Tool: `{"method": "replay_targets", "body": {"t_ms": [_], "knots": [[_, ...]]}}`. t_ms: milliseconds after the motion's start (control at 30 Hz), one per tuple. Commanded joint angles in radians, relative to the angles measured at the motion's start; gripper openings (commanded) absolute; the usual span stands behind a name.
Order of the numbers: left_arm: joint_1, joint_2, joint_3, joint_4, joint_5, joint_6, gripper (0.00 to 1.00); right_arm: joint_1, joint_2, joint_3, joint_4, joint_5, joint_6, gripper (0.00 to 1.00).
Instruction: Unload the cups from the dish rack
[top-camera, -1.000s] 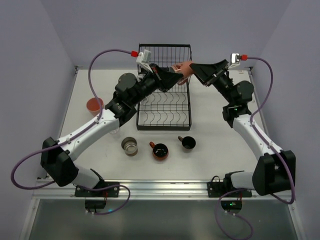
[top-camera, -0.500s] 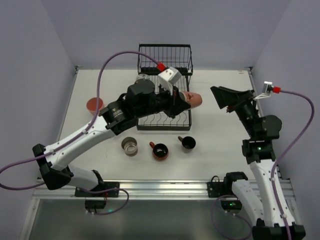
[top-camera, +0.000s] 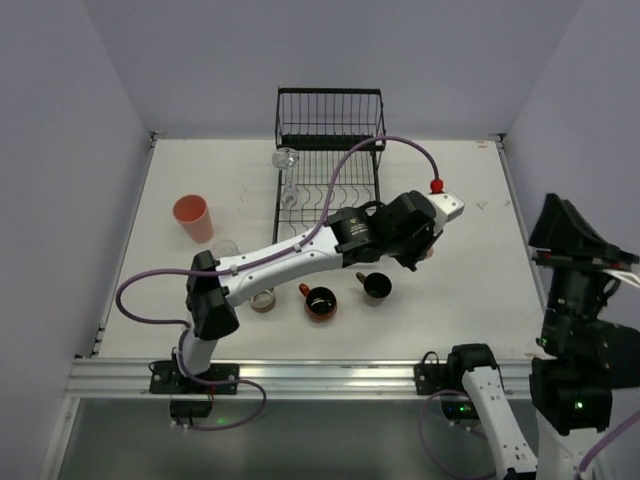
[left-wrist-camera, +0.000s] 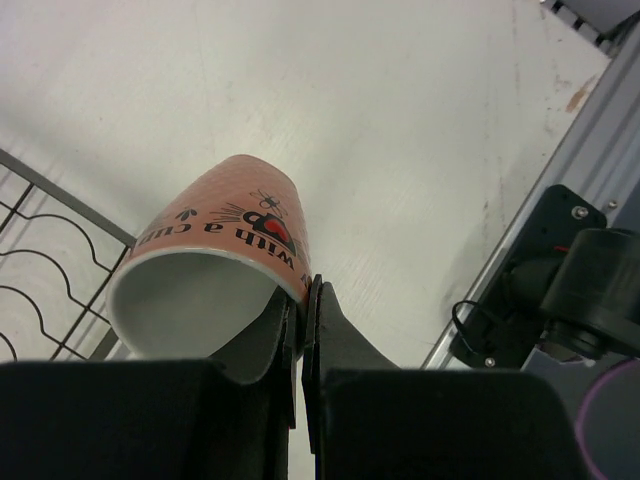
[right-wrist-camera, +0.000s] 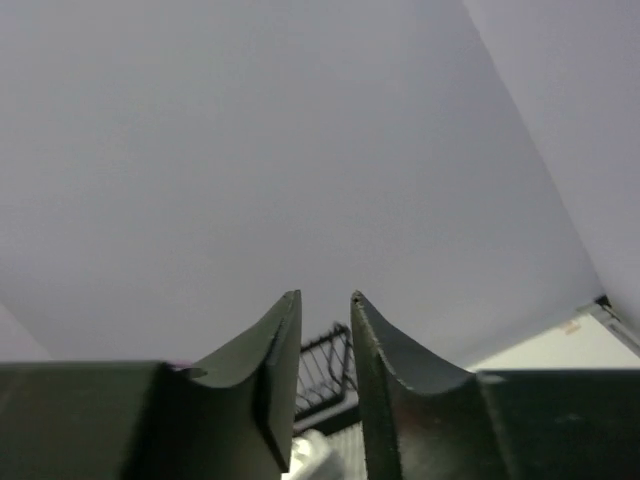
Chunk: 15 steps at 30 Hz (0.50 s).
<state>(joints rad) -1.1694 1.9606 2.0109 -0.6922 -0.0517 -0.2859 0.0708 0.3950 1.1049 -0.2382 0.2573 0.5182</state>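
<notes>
My left gripper lowers and draws back there next, to let go of the pink mug's rim.
My left gripper (left-wrist-camera: 303, 290) is shut on the rim of the pink mug (left-wrist-camera: 220, 240), one finger inside it and one outside. The mug lies tilted, mouth toward the camera, above the table just right of the dish rack (top-camera: 330, 125). In the top view the left gripper (top-camera: 422, 248) hangs right of the rack's flat tier. One clear wine glass stays at the rack's left side. My right gripper (top-camera: 560, 222) is drawn back at the right edge, pointing at the wall. Its jaws (right-wrist-camera: 325, 297) stand a narrow gap apart, holding nothing.
On the table stand a salmon tumbler (top-camera: 190, 218), a clear glass (top-camera: 226, 250), a white-and-brown cup (top-camera: 262, 296), an orange-red handled cup (top-camera: 320, 301) and a dark brown mug (top-camera: 376, 286). The left arm stretches over the rack's front edge.
The left arm swung the pink mug from over the rack out to its right. The right arm pulled back to the right edge, and its jaws narrowed from wide open.
</notes>
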Motion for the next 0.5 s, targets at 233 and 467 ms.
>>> {"method": "replay_targets", "body": {"t_ms": [233, 467], "knots": [[-0.056, 0.222, 0.279, -0.15, -0.056, 0.172, 0.0, -0.003, -0.09, 0.108, -0.061, 0.125, -0.089, 0.46], [-0.075, 0.291, 0.273, -0.19, -0.069, 0.22, 0.0, -0.005, -0.096, 0.102, -0.059, 0.076, -0.057, 0.58]]}}
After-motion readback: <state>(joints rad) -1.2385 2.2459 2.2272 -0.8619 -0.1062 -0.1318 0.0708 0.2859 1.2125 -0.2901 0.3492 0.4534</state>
